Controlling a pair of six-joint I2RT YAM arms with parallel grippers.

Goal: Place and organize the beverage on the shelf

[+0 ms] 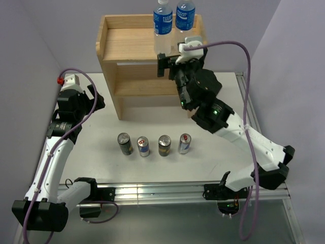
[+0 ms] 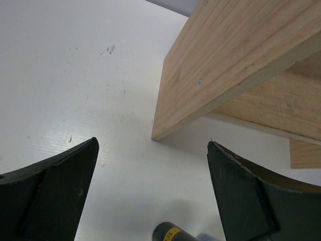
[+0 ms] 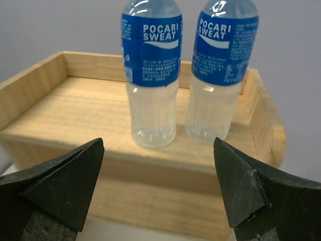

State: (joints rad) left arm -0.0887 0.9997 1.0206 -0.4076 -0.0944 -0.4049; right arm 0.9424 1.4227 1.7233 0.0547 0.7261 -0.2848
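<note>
My right gripper should move back, tilt down and lower over the silver can (image 1: 185,143), because both bottles are on the shelf and the can stands below and back of the gripper.
The light wood two-tier shelf (image 1: 132,40) stands at the back of the table. Two Pocari Sweat bottles (image 1: 162,23) (image 1: 185,15) stand upright side by side at the right of its top board. In the right wrist view they are the left bottle (image 3: 151,75) and the right bottle (image 3: 223,70), behind the shelf's front rim (image 3: 150,165). My right gripper (image 1: 169,63) (image 3: 158,144) is open and empty, just in front of the top board and facing the bottles. My left gripper (image 1: 96,99) (image 2: 153,150) is open and empty over the table, left of the shelf's side panel (image 2: 220,65).
Several small cans stand in a row on the white table in front of the shelf, from a dark can (image 1: 125,144) on the left to a silver can (image 1: 184,144) on the right. The dark can's lower part (image 2: 173,233) shows in the left wrist view. Purple walls stand close on both sides.
</note>
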